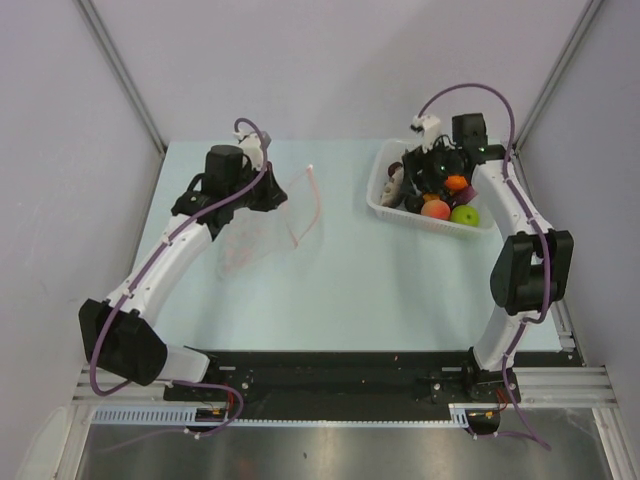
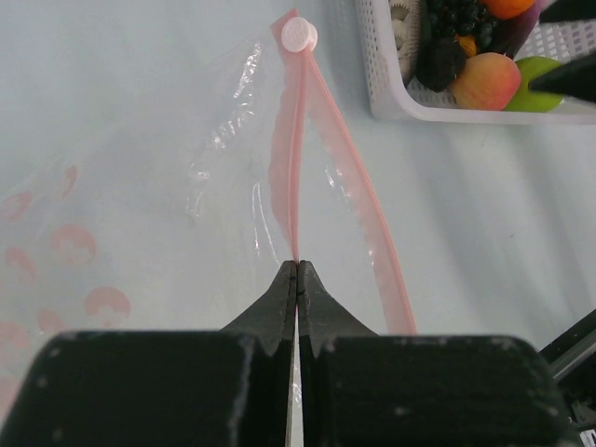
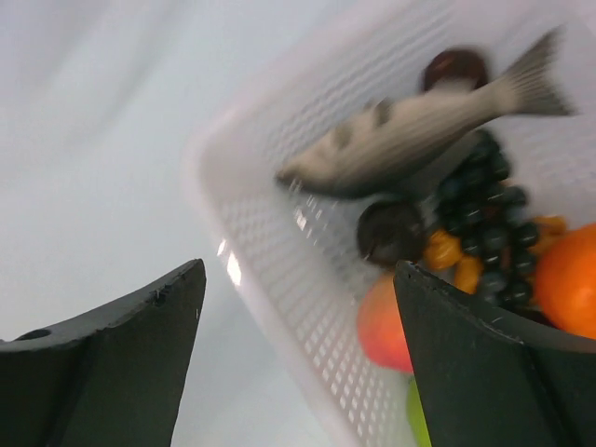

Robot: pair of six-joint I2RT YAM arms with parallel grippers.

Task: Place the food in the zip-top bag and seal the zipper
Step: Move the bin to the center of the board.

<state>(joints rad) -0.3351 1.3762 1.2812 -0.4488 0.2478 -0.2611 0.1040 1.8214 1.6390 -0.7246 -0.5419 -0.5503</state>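
My right gripper should move outward and down next, and turn to straddle the grey fish's tail (image 3: 518,92). The fish's body is narrow there and fits between the gripper's open fingers.
The clear zip-top bag (image 1: 262,228) lies left of centre, its mouth lifted off the table. My left gripper (image 2: 297,266) is shut on one side of the pink-red zipper (image 2: 361,186), whose two strips stand apart up to the round slider (image 2: 299,35). The food sits in a white basket (image 1: 384,204): grey fish (image 3: 419,130), dark grape cluster (image 3: 484,200), orange ball (image 3: 568,279), peach-red fruit (image 1: 435,209) and green apple (image 1: 464,215). My right gripper (image 3: 298,270) hangs open over the basket's near wall, one finger outside and one above the fruit, holding nothing.
The white perforated basket (image 2: 384,79) stands at the back right, close to the right wall. Grey walls enclose the table on three sides. The right arm's elbow (image 1: 530,268) juts out near the right edge.
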